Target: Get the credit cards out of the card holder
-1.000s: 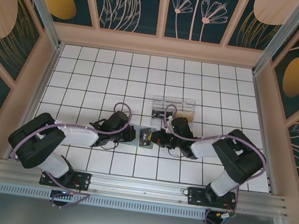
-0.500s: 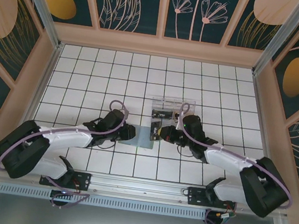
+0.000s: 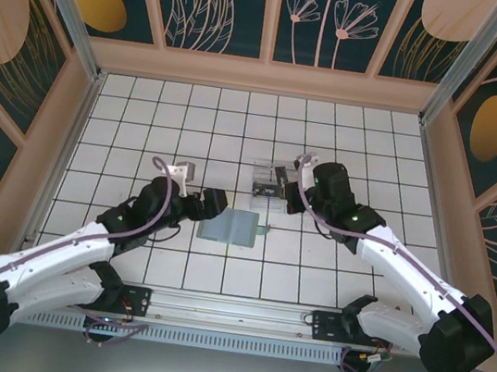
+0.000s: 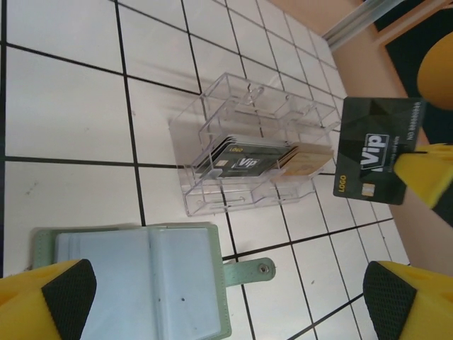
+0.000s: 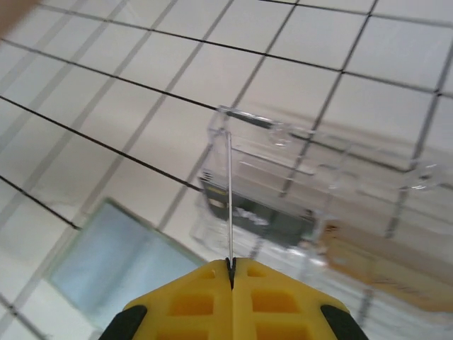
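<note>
I will next turn my right gripper over that stack (image 3: 267, 190) (image 5: 256, 217), lower it and let go of the card, as black VIP cards already sit in one section of the clear box.
The grey-green card holder (image 3: 229, 228) lies open and flat on the tiles, its clear sleeves (image 4: 134, 273) facing up and its green tab (image 4: 249, 272) sticking out to the side. My left gripper (image 3: 212, 203) hovers open just left of it, its fingers (image 4: 49, 297) wide apart with nothing between them. My right gripper (image 3: 286, 192) is shut on a black VIP credit card (image 4: 374, 150), held on edge (image 5: 229, 198) above the clear plastic box (image 3: 279, 181). More cards (image 4: 244, 161) lie inside that box.
The clear box (image 4: 248, 145) has several compartments and stands just behind the card holder (image 5: 117, 262). Wooden walls (image 3: 71, 122) ring the white tiled table (image 3: 173, 128); open tiles lie to the far left and right.
The right gripper has lifted away from the card holder and carried a card back over the clear box. The left gripper has drawn off to the left and risen; the holder lies open.
</note>
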Motion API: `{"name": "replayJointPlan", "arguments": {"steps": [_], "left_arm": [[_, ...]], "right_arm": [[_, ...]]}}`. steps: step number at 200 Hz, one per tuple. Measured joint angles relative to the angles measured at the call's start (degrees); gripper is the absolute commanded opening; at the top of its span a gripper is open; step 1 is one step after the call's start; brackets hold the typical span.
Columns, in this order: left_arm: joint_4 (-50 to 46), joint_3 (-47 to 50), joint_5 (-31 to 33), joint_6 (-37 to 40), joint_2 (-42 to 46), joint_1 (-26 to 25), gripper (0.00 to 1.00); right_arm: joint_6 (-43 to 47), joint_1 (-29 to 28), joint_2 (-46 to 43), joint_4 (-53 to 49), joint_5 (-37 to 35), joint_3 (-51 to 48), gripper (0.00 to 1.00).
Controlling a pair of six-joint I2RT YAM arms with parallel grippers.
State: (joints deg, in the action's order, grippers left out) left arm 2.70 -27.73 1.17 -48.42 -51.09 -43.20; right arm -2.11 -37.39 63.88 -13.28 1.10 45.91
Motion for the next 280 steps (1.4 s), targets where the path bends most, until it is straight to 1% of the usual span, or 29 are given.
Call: {"name": "replayJointPlan", "arguments": {"steps": [17,39,72,118,154,200,280], "left_arm": [[-0.13,1.9,0.92,0.22,4.11,0.0,0.99],[-0.57,4.46,1.77,0.26,8.59,0.0,0.99],[-1.31,7.02,2.84,0.39,14.01,0.0,0.98],[-2.05,9.49,3.96,0.37,19.34,0.0,0.98],[-3.06,10.38,4.39,0.37,21.44,0.0,0.99],[-3.63,10.75,5.25,0.37,22.14,0.0,0.98],[-4.35,11.74,5.38,0.37,22.43,0.0,0.98]], "right_arm": [[9.57,-1.09,0.07,-2.4,-3.3,0.59,0.0],[18.47,-1.62,1.68,-5.97,-5.88,3.45,0.0],[27.93,-1.99,5.11,-8.22,-6.16,7.65,0.0],[43.39,-6.23,10.21,-8.7,-6.16,7.76,0.0],[52.68,-6.86,15.93,-8.15,-7.32,7.78,0.0],[60.0,-6.82,19.74,-5.42,-8.98,7.87,0.0],[62.27,-6.12,23.74,-4.33,-8.7,11.69,0.0]]}}
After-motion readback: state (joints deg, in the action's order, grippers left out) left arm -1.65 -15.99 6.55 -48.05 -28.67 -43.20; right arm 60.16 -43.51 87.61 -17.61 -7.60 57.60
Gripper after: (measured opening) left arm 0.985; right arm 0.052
